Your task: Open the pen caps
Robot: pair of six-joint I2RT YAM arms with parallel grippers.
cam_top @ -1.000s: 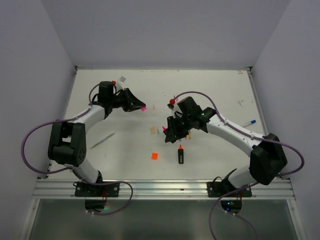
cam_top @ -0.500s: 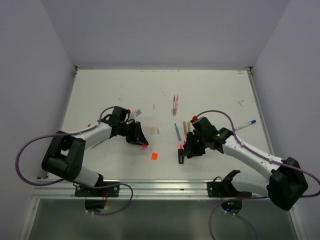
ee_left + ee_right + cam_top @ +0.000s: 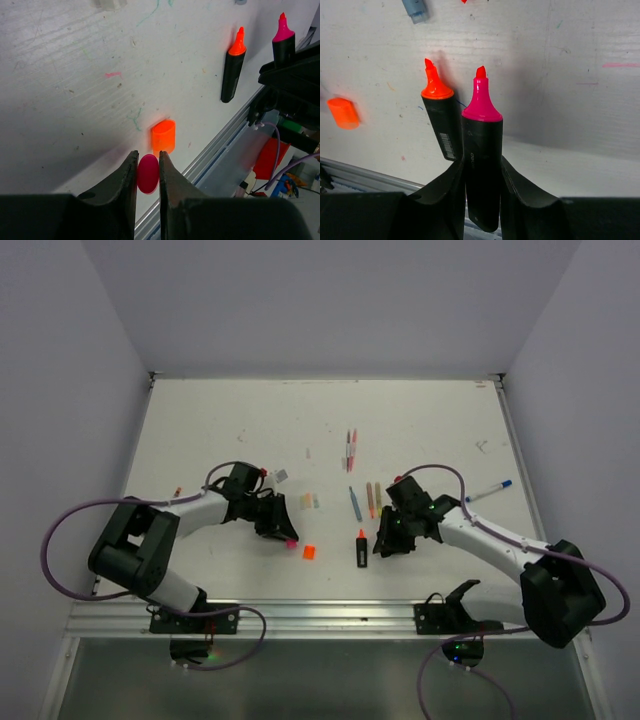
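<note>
I will put the pink cap in my left gripper down on the table next, beside the orange highlighter cap, because that cap already lies loose nearby.
My left gripper [image 3: 148,172] is shut on a stubby pink highlighter cap [image 3: 148,173], low over the table; in the top view the cap [image 3: 291,540] shows at the gripper's tip. An orange highlighter cap [image 3: 163,136] lies loose just beyond it and also shows in the top view [image 3: 309,551]. My right gripper [image 3: 481,165] is shut on an uncapped pink highlighter [image 3: 482,150] with a black body. An uncapped orange highlighter [image 3: 440,120] lies on the table just left of it; it shows in the top view [image 3: 361,546] too.
Several thin pens [image 3: 351,450] and small caps [image 3: 310,501] lie mid-table. A blue-capped pen [image 3: 490,489] lies at the right. The table's metal front rail [image 3: 320,615] runs close below both grippers.
Both arms have come down toward the front of the table. The left gripper brought the pink cap beside the orange cap; the right gripper brought the pink highlighter beside the orange one.
</note>
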